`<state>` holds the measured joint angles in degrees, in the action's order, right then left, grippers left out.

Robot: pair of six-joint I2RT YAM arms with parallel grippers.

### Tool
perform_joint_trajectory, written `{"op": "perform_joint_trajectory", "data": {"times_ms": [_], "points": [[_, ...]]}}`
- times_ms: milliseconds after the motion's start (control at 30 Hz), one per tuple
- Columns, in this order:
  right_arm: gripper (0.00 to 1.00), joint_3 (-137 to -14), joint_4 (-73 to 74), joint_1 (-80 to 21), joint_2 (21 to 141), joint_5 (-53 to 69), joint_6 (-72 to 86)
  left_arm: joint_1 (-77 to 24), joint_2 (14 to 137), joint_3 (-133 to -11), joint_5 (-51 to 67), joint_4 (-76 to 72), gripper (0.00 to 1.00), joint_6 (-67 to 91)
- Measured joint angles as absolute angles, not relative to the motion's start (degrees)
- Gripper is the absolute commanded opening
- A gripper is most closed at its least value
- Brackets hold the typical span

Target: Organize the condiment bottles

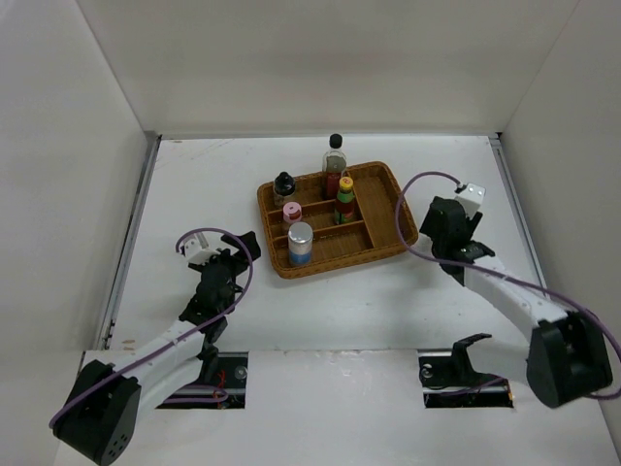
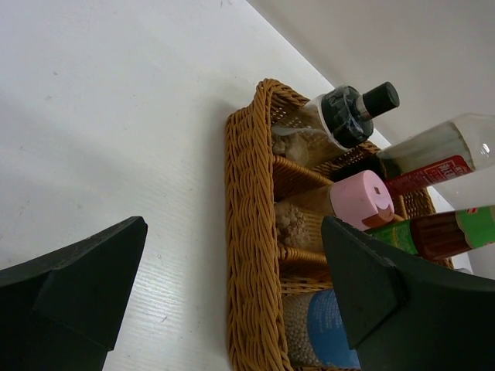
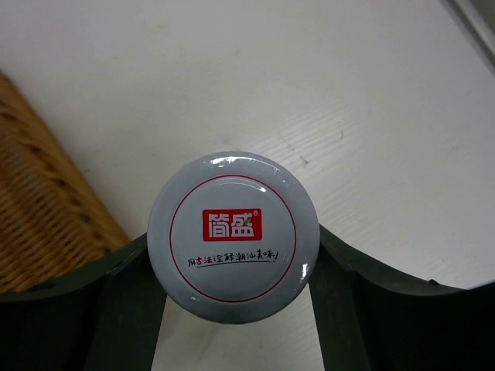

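Note:
The jar will next be carried by the right gripper to the left in the top view over the tray, then down into the empty space beside the blue-label shaker.
Several condiment bottles stand in the wicker tray: a tall clear black-capped bottle, a squat dark black-capped one, a pink-lidded jar, a silver-lidded blue-label shaker and a green orange-capped bottle. My right gripper is just right of the tray. In the right wrist view the right gripper is shut on a jar with a pale grey lid bearing a red logo. My left gripper is open and empty, left of the tray; the left wrist view shows it facing the tray.
The table is enclosed by white walls on three sides. The tray's right rim lies close to the left of the held jar. White tabletop lies around the tray.

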<state>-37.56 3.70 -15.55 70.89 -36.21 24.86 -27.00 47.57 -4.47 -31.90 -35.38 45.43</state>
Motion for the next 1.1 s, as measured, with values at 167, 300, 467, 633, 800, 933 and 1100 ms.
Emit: {"op": "perform_joint_trajectory", "data": {"times_ms": [167,300,467,633,800,933,1100], "points": [[0.49,-39.0,3.8,-27.0,59.5,-39.2,22.9,-27.0,47.7,-4.5,-31.8,-35.4,1.00,45.4],[0.49,-42.2,2.5,-37.3,61.0,-38.3,23.0,-27.0,47.9,-4.5,-31.9,-35.4,1.00,45.4],[0.49,-45.1,-0.1,-46.2,69.7,-35.3,23.2,-26.6,47.8,-4.5,-31.8,-35.4,1.00,45.4],[0.49,-45.7,-2.2,-48.2,77.2,-32.4,23.2,-25.5,47.7,-4.5,-31.7,-35.1,1.00,45.5],[0.50,-45.7,-4.5,-48.5,81.4,-31.9,23.1,-25.0,47.8,-4.5,-31.7,-34.0,1.00,45.5],[0.55,-45.7,-7.1,-48.5,83.2,-31.9,22.9,-24.8,48.7,-4.5,-31.6,-33.8,1.00,45.5],[0.63,-45.7,-9.5,-48.4,88.6,-31.7,22.9,-24.6,50.5,-4.6,-31.7,-33.2,1.00,45.5]]}}
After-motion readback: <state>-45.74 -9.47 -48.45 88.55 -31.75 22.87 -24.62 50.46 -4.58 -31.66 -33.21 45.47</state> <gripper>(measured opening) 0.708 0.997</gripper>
